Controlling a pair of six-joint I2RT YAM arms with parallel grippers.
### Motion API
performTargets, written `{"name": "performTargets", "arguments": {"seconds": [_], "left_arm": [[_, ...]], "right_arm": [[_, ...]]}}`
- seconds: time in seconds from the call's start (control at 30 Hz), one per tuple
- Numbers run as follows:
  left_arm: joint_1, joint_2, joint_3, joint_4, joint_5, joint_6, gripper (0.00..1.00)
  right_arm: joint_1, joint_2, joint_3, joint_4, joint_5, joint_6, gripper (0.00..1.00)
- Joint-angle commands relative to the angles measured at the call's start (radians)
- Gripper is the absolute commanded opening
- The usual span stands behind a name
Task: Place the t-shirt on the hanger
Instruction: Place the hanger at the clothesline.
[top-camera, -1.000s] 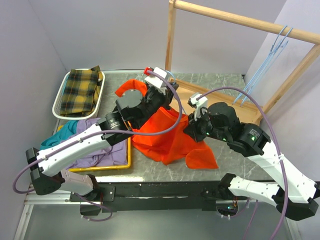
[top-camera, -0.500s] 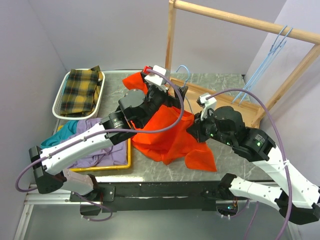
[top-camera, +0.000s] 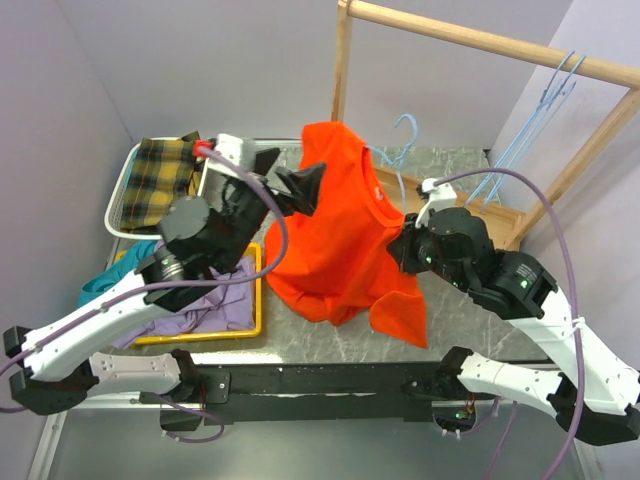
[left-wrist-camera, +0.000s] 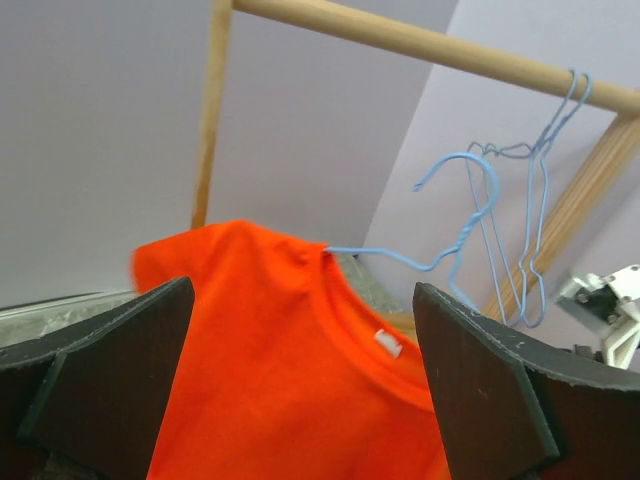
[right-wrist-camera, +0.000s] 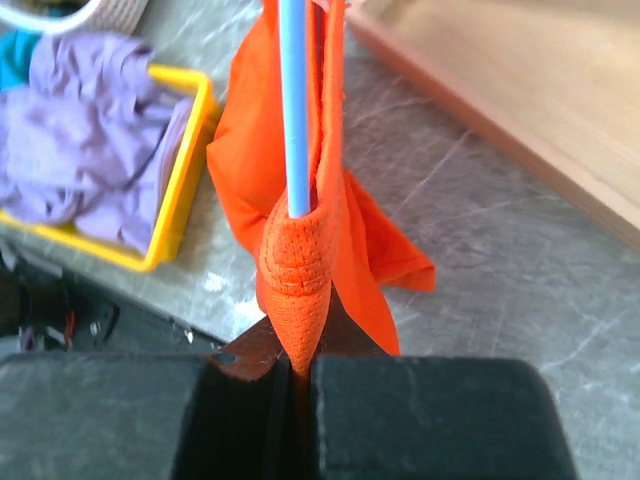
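My right gripper brings the hanger outward and up onto the bar's bare part (top-camera: 395, 17) next and releases the t-shirt's shoulder, since the hanger's hook sticks clear of the collar.
The orange-red t-shirt (top-camera: 335, 225) hangs on the light-blue hanger (top-camera: 404, 132), lifted above the table, its hook poking out of the collar. My right gripper (top-camera: 404, 246) is shut on the shirt's shoulder. In the right wrist view the cloth (right-wrist-camera: 300, 250) is pinched between the shut jaws of this gripper (right-wrist-camera: 300, 372), and the hanger wire (right-wrist-camera: 294, 100) runs into the fold. My left gripper (top-camera: 290, 175) stands open just left of the shirt, apart from it. The left wrist view shows the t-shirt (left-wrist-camera: 270, 340) and hanger hook (left-wrist-camera: 470, 195) beyond its wide-spread fingers (left-wrist-camera: 110, 380).
A wooden rack (top-camera: 480, 40) stands at the back right with spare blue hangers (top-camera: 530, 130) on its rail. At left are a white basket (top-camera: 117, 205) of plaid cloth and a yellow tray (top-camera: 255, 300) with a purple garment (top-camera: 200, 300) and a teal garment (top-camera: 100, 282).
My left gripper opened, let go of the shirt and drew back to the left. The right gripper kept hold of the shirt and hanger, and the shirt now hangs upright.
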Motion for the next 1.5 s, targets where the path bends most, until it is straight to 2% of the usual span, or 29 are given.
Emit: {"name": "performTargets", "arguments": {"seconds": [0.0, 0.33, 0.43, 0.73, 1.07, 1.37, 1.47], "left_arm": [[-0.002, -0.057, -0.03, 0.031, -0.074, -0.039, 0.96], [-0.002, -0.091, -0.052, 0.015, -0.111, -0.068, 0.96], [-0.002, -0.088, -0.044, 0.0, -0.111, -0.08, 0.96], [-0.002, -0.135, -0.076, -0.072, -0.142, -0.183, 0.96], [-0.002, -0.223, -0.134, -0.169, -0.14, -0.287, 0.96], [-0.002, -0.303, -0.233, -0.178, -0.137, -0.344, 0.96], [-0.002, -0.304, -0.227, -0.192, -0.14, -0.336, 0.96]], "right_arm": [[-0.01, -0.001, 0.101, -0.033, 0.202, 0.094, 0.0], [-0.042, 0.106, 0.345, -0.163, 0.349, 0.138, 0.0], [-0.098, 0.187, 0.46, -0.198, 0.323, 0.122, 0.0], [-0.282, 0.393, 0.687, -0.177, 0.091, 0.041, 0.0], [-0.292, 0.594, 0.976, -0.218, 0.066, -0.02, 0.0], [-0.296, 0.735, 1.129, -0.203, 0.097, -0.048, 0.0], [-0.298, 0.758, 1.116, -0.179, 0.099, -0.044, 0.0]]}}
